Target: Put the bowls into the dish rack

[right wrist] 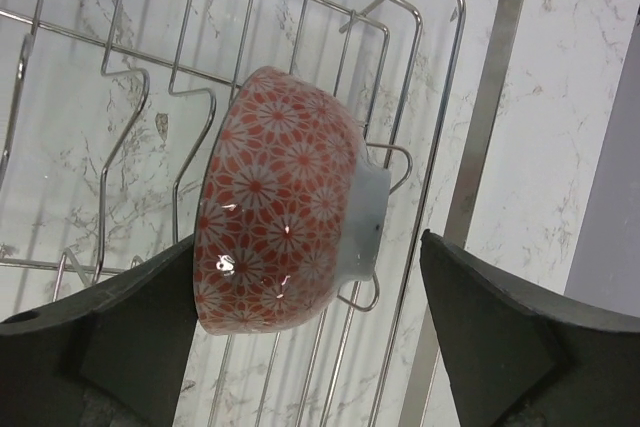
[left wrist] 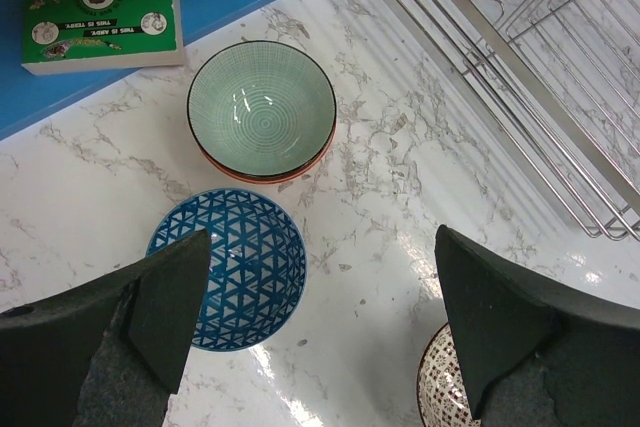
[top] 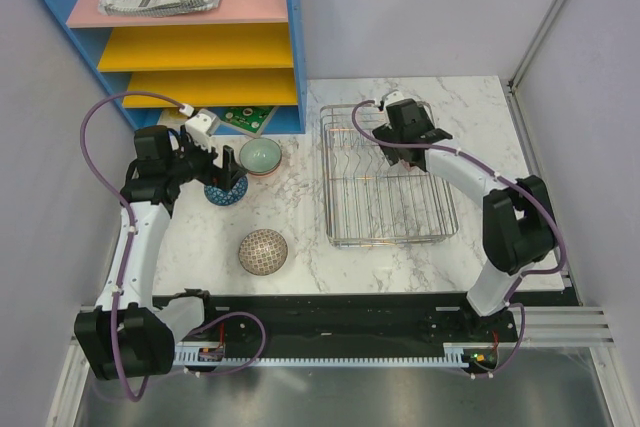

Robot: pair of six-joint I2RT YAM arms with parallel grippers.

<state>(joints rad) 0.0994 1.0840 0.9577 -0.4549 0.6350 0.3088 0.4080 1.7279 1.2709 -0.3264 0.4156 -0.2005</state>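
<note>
I'll move my left gripper left in the top view and down onto the dark blue bowl's rim away from the rack, where bare table gives finger room.
The dish rack (top: pixel 390 179) (left wrist: pixel 520 57) is a chrome wire basket on the right of the marble table. A red-and-white bowl (right wrist: pixel 280 207) lies on its side among the rack's wires (right wrist: pixel 420 147). My right gripper (right wrist: pixel 310 337) (top: pixel 402 150) straddles it, open, with the right finger (right wrist: pixel 500 337) well clear of the bowl's foot. My left gripper (left wrist: pixel 320 327) (top: pixel 218 169) hangs open over a dark blue bowl (left wrist: pixel 235 277) (top: pixel 227 192). A pale green bowl (left wrist: pixel 262 107) (top: pixel 260 155) sits nested in a red-rimmed one. A beige mesh bowl (top: pixel 263 251) (left wrist: pixel 440 397) stands nearer the front.
A blue shelf unit (top: pixel 200 37) with pink and yellow shelves stands at the back left. A green-covered book (left wrist: pixel 95 7) (top: pixel 245 119) lies at its foot, just behind the green bowl. Grey walls close in the table on both sides.
</note>
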